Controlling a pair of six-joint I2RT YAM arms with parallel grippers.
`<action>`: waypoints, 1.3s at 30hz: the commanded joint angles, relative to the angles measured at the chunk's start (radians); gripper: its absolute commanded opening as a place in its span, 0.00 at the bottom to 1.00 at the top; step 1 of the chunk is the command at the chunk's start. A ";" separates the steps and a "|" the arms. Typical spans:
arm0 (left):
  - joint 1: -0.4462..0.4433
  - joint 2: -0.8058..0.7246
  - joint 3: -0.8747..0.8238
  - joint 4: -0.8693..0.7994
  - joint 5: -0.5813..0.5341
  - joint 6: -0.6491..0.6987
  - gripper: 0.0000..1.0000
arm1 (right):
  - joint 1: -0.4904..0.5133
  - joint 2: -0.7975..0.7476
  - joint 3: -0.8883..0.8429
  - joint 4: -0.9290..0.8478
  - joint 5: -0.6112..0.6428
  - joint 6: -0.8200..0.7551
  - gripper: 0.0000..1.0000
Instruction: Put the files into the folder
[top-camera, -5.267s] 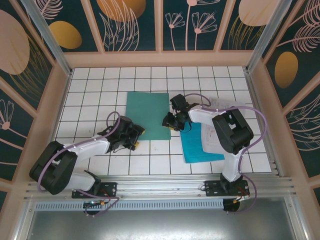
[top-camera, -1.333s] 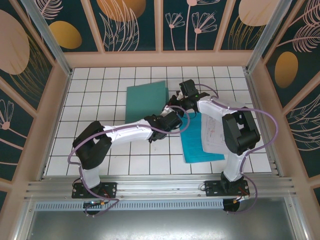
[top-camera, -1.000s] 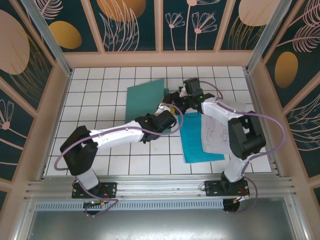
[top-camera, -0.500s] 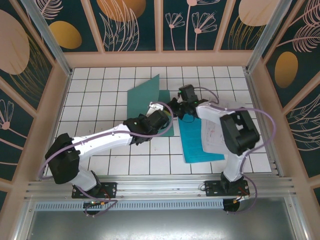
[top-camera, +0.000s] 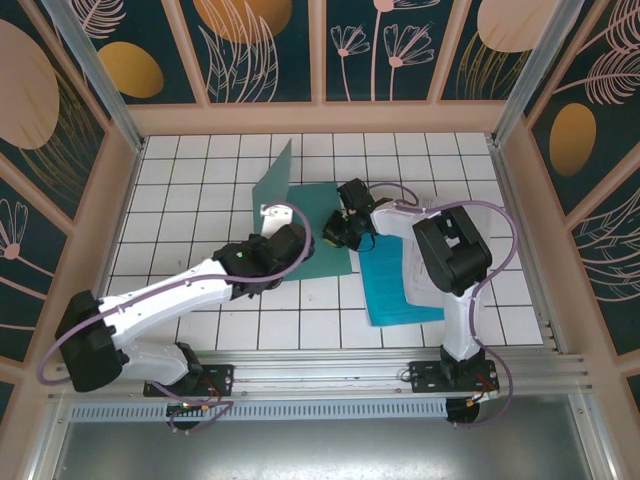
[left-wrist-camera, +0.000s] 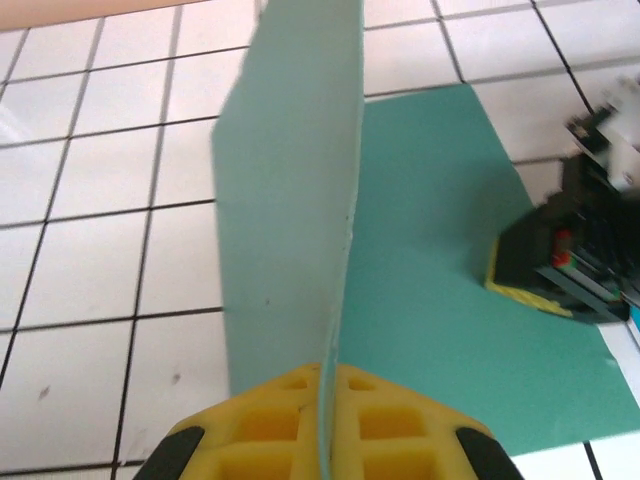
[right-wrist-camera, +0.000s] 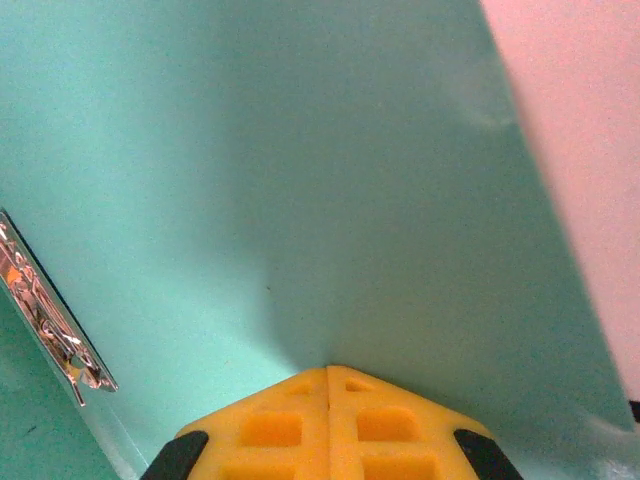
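My left gripper swings toward the bare tiles next and releases the raised cover's edge, since those tiles lie on its side away from the flat cover.
The dark teal folder stands open. Its back cover (top-camera: 325, 235) lies flat on the tiles and its front cover (top-camera: 275, 175) stands nearly upright. My left gripper (top-camera: 272, 214) is shut on the near edge of that raised cover (left-wrist-camera: 300, 200), with the sheet pinched edge-on between the yellow fingers (left-wrist-camera: 270, 420). My right gripper (top-camera: 342, 232) is shut, its tips resting on the flat inner cover (right-wrist-camera: 300, 180) near its right edge. The metal clip (right-wrist-camera: 45, 315) runs along the spine. The cyan sheet (top-camera: 395, 290) and the white printed sheets (top-camera: 428, 262) lie right of the folder.
White gridded tiles (top-camera: 200, 170) surround the folder. The right arm's links (top-camera: 450, 245) reach over the sheets. Wooden walls (top-camera: 320, 118) bound the table at the back and sides, and an aluminium rail (top-camera: 320, 365) runs along the near edge.
The left gripper has taken the front cover and swung it up and leftward to near upright. The right gripper has closed and rests on the flat back cover.
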 joint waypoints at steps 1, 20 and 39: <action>0.058 -0.087 -0.039 -0.116 -0.027 -0.164 0.00 | 0.008 0.035 -0.042 -0.093 0.056 -0.006 0.04; 0.588 -0.339 -0.036 -0.431 0.210 -0.528 0.74 | 0.008 0.015 -0.104 -0.060 0.025 0.045 0.01; 0.584 0.399 0.296 -0.135 0.732 0.065 0.59 | 0.005 0.002 -0.113 -0.059 -0.010 0.048 0.01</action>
